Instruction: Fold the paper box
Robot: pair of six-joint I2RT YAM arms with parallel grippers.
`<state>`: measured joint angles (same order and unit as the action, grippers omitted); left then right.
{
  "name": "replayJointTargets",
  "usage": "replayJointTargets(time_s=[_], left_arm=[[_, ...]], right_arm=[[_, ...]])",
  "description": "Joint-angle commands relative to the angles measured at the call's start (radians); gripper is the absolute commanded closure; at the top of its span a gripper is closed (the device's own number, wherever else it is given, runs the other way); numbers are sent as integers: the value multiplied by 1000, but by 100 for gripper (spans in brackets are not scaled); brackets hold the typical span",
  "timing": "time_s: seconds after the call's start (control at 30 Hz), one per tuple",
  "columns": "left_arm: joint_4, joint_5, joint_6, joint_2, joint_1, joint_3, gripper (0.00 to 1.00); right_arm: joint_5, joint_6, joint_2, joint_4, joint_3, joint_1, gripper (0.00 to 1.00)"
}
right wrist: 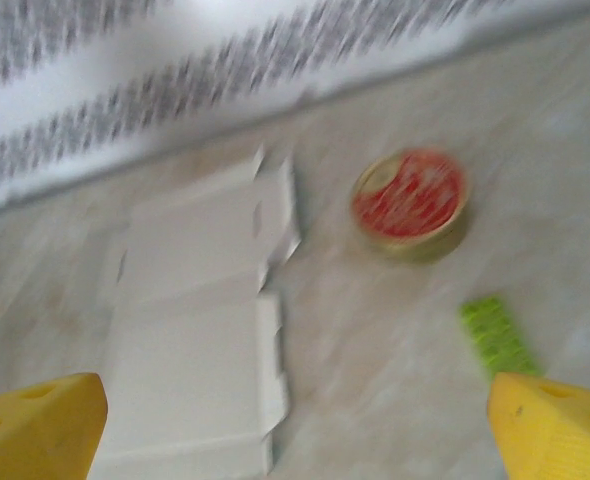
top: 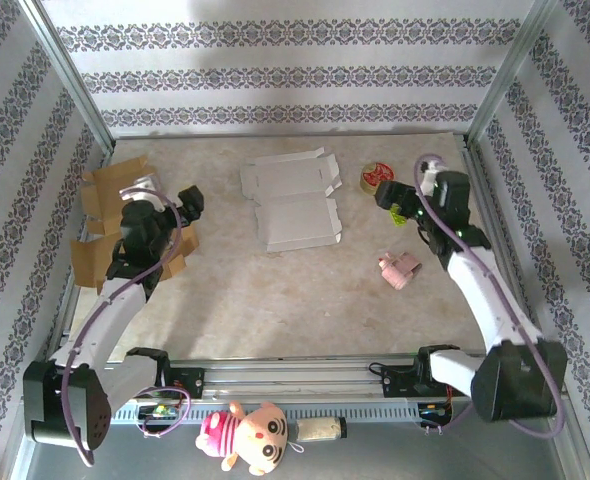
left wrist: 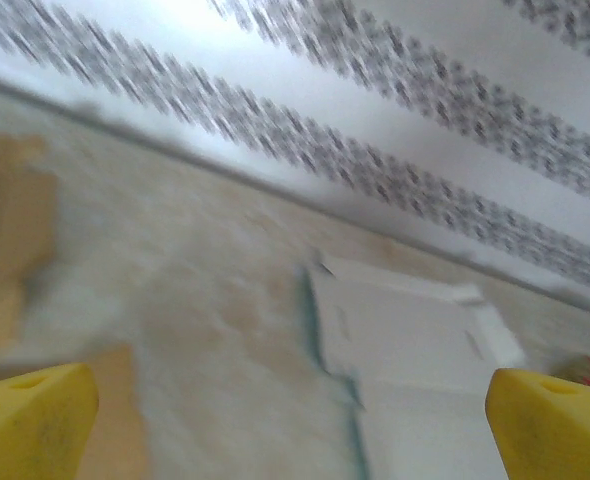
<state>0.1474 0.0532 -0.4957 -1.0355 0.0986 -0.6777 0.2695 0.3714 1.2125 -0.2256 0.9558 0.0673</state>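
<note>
I will next move my right gripper outward over the paper box and lower it onto the side flap's loose edge (top: 336, 181) (right wrist: 292, 222), since the side flap below and outward sticks out toward the tin.
The paper box (top: 290, 200) lies flat and unfolded, a white sheet with flaps, at the back middle of the table. My left gripper (top: 189, 220) hovers to its left, open, with nothing between the yellow fingertips (left wrist: 30, 420). In the left wrist view the paper box (left wrist: 405, 330) lies ahead and to the right. My right gripper (top: 393, 203) hangs to the right of the sheet, open and empty too. The right wrist view has the paper box (right wrist: 195, 320) ahead on the left, beyond the yellow fingertips (right wrist: 555, 425). Both wrist views are blurred.
Brown cardboard pieces (top: 110, 195) lie at the left wall, under and beside the left arm. A round red-topped tin (top: 377, 176) and a green block (right wrist: 495, 335) sit close to the right gripper. A pink toy (top: 400, 268) lies nearer the front right.
</note>
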Motion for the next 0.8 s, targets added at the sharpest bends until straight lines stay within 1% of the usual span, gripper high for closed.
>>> replayJointTargets(time_s=[0.0,0.07,0.17,0.3,0.43,0.53,0.63,0.7,0.77], left_arm=[[-321,117,-172,-49,90,-97,0],[-387,125,-177,-103,187,-167,0],[-473,133,-211,-194,302,-258,0],[-522,153,-236,-286,388,-332,0],[-553,171,-236,-306,414,-345,0],[-578,200,-209,-297,420,-342,0],[-600,203,-198,-269,422,-327,0],[-610,187,-202,-244,422,-314,0],[-618,166,-207,-222,422,-303,0]], right_arm=[[158,-22,148,-362,174,67,3],[140,-57,261,-427,274,107,3],[72,-83,432,-472,429,156,2],[-21,-86,655,-429,622,166,3],[-110,-83,879,-401,868,162,3],[-80,-56,1069,-437,1101,153,5],[-53,-61,1246,-509,1335,146,11],[-41,-52,1366,-590,1518,140,18],[-7,-37,1452,-647,1649,134,23]])
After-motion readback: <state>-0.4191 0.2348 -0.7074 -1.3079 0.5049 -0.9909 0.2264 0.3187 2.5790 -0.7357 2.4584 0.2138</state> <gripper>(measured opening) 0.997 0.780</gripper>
